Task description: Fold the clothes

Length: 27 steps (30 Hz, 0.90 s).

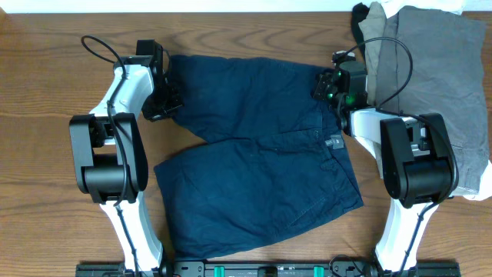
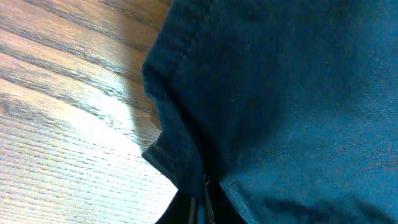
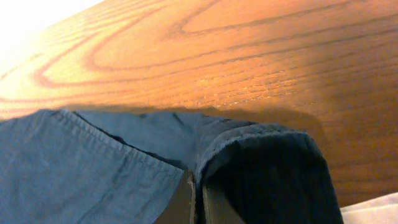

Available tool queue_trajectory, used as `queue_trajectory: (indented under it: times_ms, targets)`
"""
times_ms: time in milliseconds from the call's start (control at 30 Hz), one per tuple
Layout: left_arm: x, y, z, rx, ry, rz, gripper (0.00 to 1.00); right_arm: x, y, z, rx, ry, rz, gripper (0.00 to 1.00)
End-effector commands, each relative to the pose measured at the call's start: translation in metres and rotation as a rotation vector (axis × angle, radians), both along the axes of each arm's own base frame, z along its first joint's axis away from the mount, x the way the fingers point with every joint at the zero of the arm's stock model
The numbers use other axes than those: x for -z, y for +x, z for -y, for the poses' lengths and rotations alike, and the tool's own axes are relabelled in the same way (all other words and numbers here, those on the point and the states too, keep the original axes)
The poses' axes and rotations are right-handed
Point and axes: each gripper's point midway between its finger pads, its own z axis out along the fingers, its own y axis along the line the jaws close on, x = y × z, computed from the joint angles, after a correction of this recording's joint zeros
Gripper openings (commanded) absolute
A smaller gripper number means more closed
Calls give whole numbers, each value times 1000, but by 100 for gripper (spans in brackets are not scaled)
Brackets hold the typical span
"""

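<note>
The far leg is already spread between both grippers, so my left gripper will next move slightly back toward the bare gap between the legs and release the hem.
A pair of dark navy shorts (image 1: 261,154) lies spread on the table, with a small pale tag (image 1: 334,144) at the waistband on the right. My left gripper (image 1: 164,98) is shut on the hem of the far leg at the left; in the left wrist view the navy cloth (image 2: 280,99) covers the right part of the frame, with bare wood at the left, and is pinched between the fingers (image 2: 202,202). My right gripper (image 1: 332,86) is shut on the far waistband corner; the right wrist view shows the fingers (image 3: 198,199) closed on a navy fold (image 3: 249,162).
A pile of grey (image 1: 438,69), white (image 1: 480,181) and black (image 1: 361,23) garments lies at the far right, just beyond my right arm. Bare wood (image 1: 46,192) lies left of the shorts. The table's near edge holds the arm bases (image 1: 269,269).
</note>
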Motion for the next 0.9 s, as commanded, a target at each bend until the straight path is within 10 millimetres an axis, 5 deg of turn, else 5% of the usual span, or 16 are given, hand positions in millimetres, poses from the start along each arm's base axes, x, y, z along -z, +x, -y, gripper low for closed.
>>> queue_trajectory:
  times_ms: [0, 433, 867]
  targets:
    - [-6, -1, -1, 17, 10, 11, 6, -12, 14, 4, 33, 12, 26, 1]
    - [-5, -3, -1, 18, 10, 2, 6, -44, 43, 59, 95, -24, -26, 1]
    - [-6, -52, 0, 20, 4, -199, 6, -32, 33, 58, 67, -36, -82, 1]
